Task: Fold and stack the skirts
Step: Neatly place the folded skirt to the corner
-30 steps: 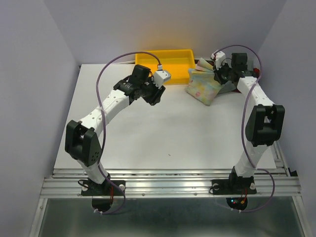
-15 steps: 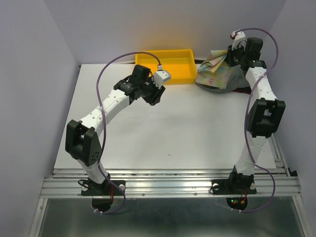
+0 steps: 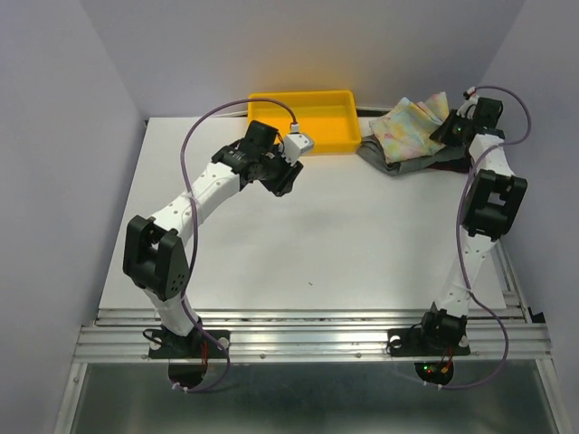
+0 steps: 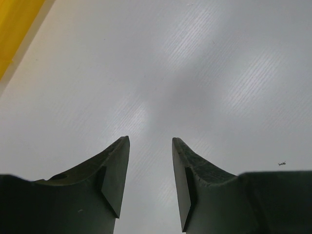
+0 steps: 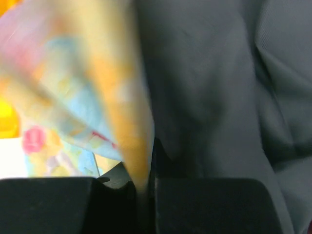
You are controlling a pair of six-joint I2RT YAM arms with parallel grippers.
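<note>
My right gripper should pull the floral skirt's edge toward the nearby side wall and open, since the skirt sits toward the yellow tray on the grey one.
The pastel floral skirt (image 3: 412, 120) is spread across the top of the plain grey skirt (image 3: 404, 163) at the table's far right corner. My right gripper (image 3: 449, 129) is at the floral skirt's right edge and is shut on it. In the right wrist view a fold of floral cloth (image 5: 87, 97) runs down into the closed jaws of that gripper (image 5: 148, 168), with grey skirt (image 5: 209, 87) behind. A dark sliver (image 3: 452, 163) shows under the grey; I cannot tell whether it is the plaid skirt. My left gripper (image 3: 288, 176) (image 4: 150, 141) hangs open and empty over bare table.
A yellow plastic tray (image 3: 271, 101) stands at the back centre, just behind my left gripper; its edge (image 4: 14, 29) shows in the left wrist view. The white table (image 3: 317, 235) ends at side walls and a metal rail at the front.
My right gripper has swung back and to the right, dragging the floral skirt up over the grey one. The left arm has barely shifted.
</note>
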